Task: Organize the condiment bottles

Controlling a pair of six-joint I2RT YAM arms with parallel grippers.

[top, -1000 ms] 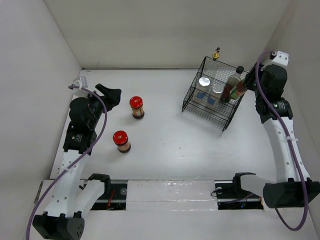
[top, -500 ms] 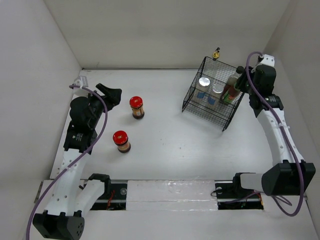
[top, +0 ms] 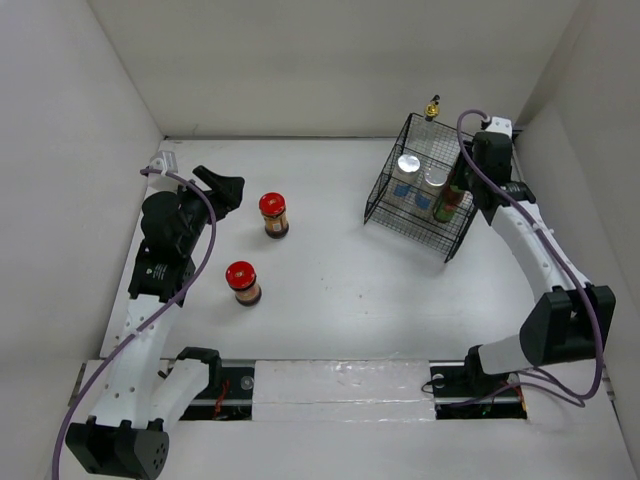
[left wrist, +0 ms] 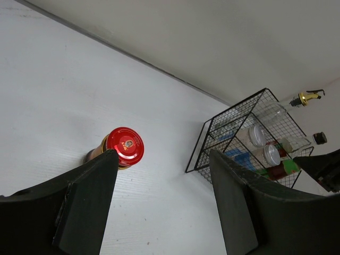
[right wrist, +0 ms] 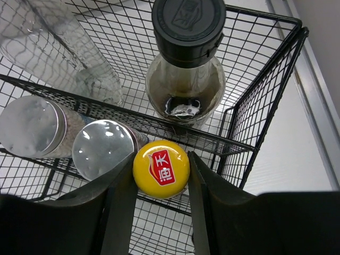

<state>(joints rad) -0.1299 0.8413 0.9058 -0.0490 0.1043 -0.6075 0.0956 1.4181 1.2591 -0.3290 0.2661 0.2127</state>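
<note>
My right gripper should lower a little deeper into the basket (top: pixel 381 192) and open, since the green bottle (right wrist: pixel 161 167) is already between the basket's rails beside a silver-capped jar.
My right gripper (right wrist: pixel 161 171) is shut on the yellow cap of the green bottle (right wrist: pixel 161 167) and holds it upright inside the black wire basket (top: pixel 381 192), at its right front part (top: pixel 447 202). I cannot tell whether it rests on the bottom. Beside it in the basket are two silver-capped white jars (right wrist: pixel 33 126) (right wrist: pixel 103 149), a black-capped dark bottle (right wrist: pixel 188 21) and a leaning clear bottle (right wrist: pixel 69 42) with a gold top (top: pixel 432 105). Two red-lidded dark jars (top: pixel 273 214) (top: pixel 242 282) stand on the table at the left. My left gripper (top: pixel 225 187) is open and empty, left of the farther jar (left wrist: pixel 125 146).
White walls close the table at the back and both sides. The basket's right side (right wrist: pixel 265 79) is close to the right wall. My right arm (top: pixel 525 235) reaches over the basket's right rim and hides the black-capped bottle in the top view.
My right gripper has carried the green bottle leftward from the basket's right edge to over and into the basket. The left arm and the red-lidded jars have not moved.
</note>
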